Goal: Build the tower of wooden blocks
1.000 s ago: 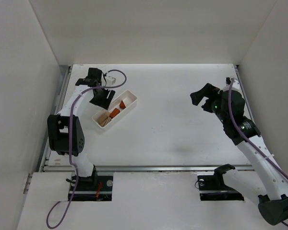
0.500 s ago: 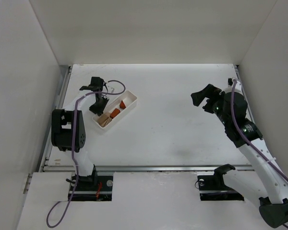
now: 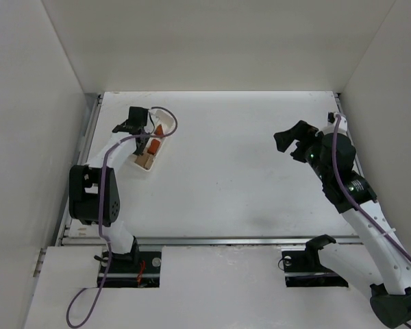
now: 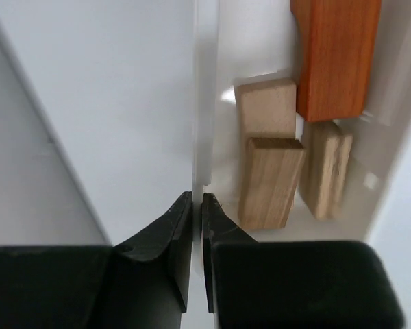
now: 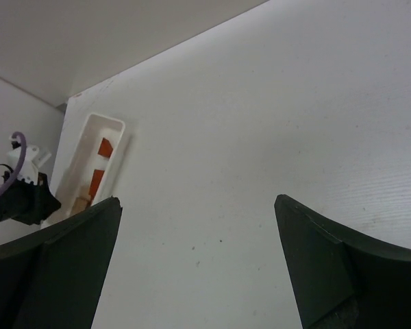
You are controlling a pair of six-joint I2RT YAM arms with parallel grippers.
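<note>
I will next lift the tray (image 3: 146,168) with my left gripper, tip it over the bare middle tabletop, then lower it near its present place and let go, since blocks are inside.
The wood block tower is out of view; only loose blocks show. Tan wooden blocks (image 4: 268,179) and an orange-red piece (image 4: 334,55) lie inside a long white tray (image 3: 146,168) at the table's far left. My left gripper (image 4: 197,199) is shut on the tray's thin side wall (image 4: 204,103), one finger inside and one outside. From above, the left gripper (image 3: 142,137) sits over the tray's left side. My right gripper (image 3: 291,140) hangs open at the far right above bare table, with nothing between its fingers (image 5: 68,240).
In the right wrist view the tray (image 5: 104,120) lies far off at upper left with orange pieces (image 5: 105,147) inside. White walls close in the table on the left, back and right. A purple cable (image 3: 166,116) loops beside the left wrist.
The left gripper has closed on the tray's wall. The tray has swung and shifted left, now lying steeper. The right arm has hardly moved.
</note>
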